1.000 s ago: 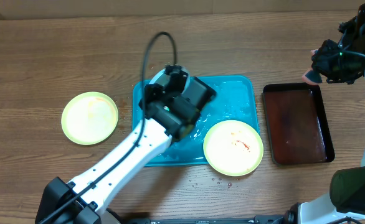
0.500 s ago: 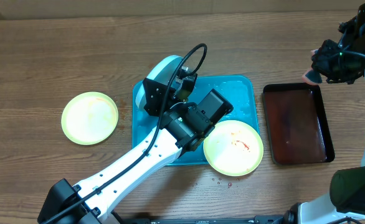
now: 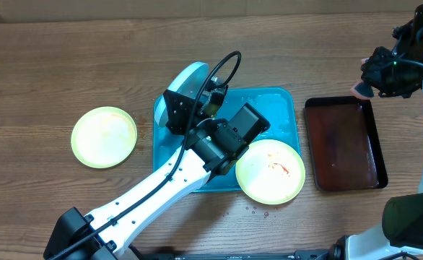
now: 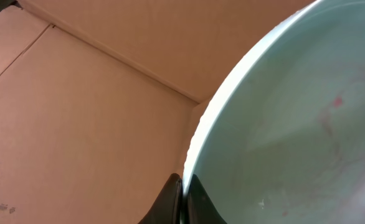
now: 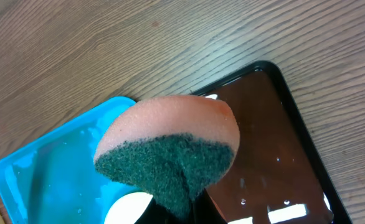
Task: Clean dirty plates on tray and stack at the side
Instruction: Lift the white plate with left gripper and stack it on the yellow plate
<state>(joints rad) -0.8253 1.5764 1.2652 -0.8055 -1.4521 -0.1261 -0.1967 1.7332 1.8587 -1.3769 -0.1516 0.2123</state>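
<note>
A yellow-green plate already lies beside the tray. My left gripper will next go left in the overhead view, lower the light blue plate's rim onto it and release.
My left gripper (image 4: 184, 198) is shut on the rim of the light blue plate (image 3: 183, 83), holding it tilted up over the back left of the turquoise tray (image 3: 278, 115). The plate fills the right part of the left wrist view (image 4: 307, 124), with faint red smears. A pale yellow-green plate (image 3: 271, 171) with red sauce lies on the tray's front right corner, overhanging it. Another yellow-green plate (image 3: 104, 136) lies on the table to the left. My right gripper (image 5: 192, 202) is shut on a pink sponge with a green scouring side (image 5: 170, 155), held high at the far right (image 3: 359, 87).
A dark red-brown tray (image 3: 343, 144) lies right of the turquoise tray, also in the right wrist view (image 5: 276, 149). Water drops dot the table in front of the turquoise tray. A cardboard wall (image 4: 76, 124) stands at the table's back.
My left arm swung right and lifted the blue plate up on edge over the tray between one second and half a second ago. Since then nothing has moved. The right arm stayed still.
</note>
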